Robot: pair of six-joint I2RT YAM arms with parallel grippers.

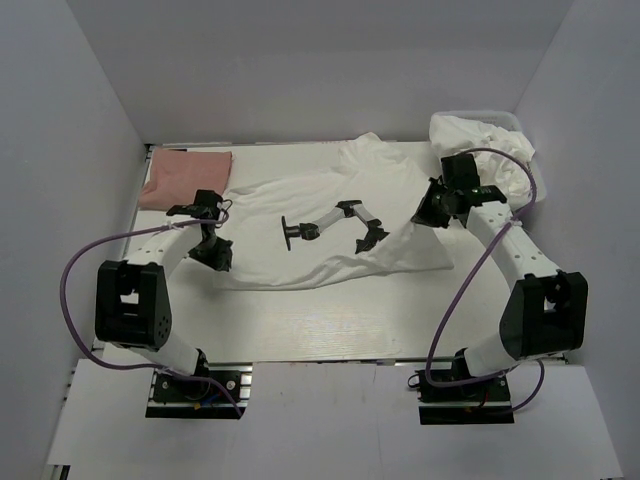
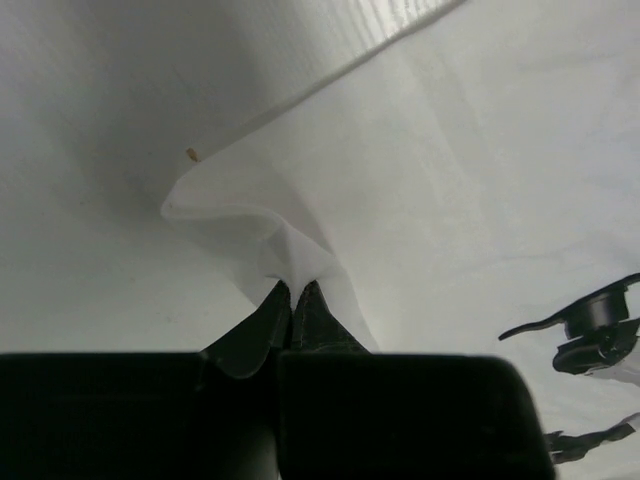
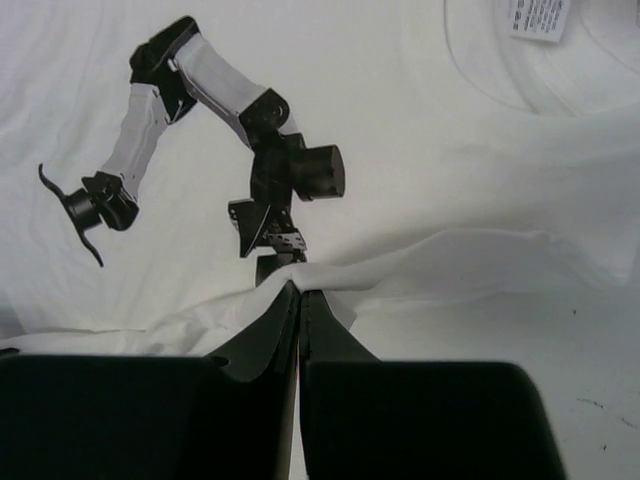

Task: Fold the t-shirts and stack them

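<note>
The left gripper carries the white t-shirt's hem corner outward along the white t-shirt's side [image 2: 335, 85] toward the pink t-shirt next, since this corner trails my right gripper's end.
A white t-shirt [image 1: 330, 190] with a black robot-arm print [image 1: 340, 222] lies spread on the table's middle. My left gripper [image 1: 216, 246] is shut on its left edge; in the left wrist view my left gripper [image 2: 293, 288] pinches a raised fold of white cloth [image 2: 290, 250]. My right gripper [image 1: 430, 212] is shut on the shirt's right edge; in the right wrist view my right gripper [image 3: 300, 288] pinches a lifted hem [image 3: 400, 265] below the print [image 3: 270, 170]. The neck label [image 3: 538, 15] shows at top right.
A folded pink t-shirt [image 1: 185, 177] lies at the back left of the table. A heap of white shirts [image 1: 490, 150] sits in a bin at the back right. Grey walls close in on the left, right and back.
</note>
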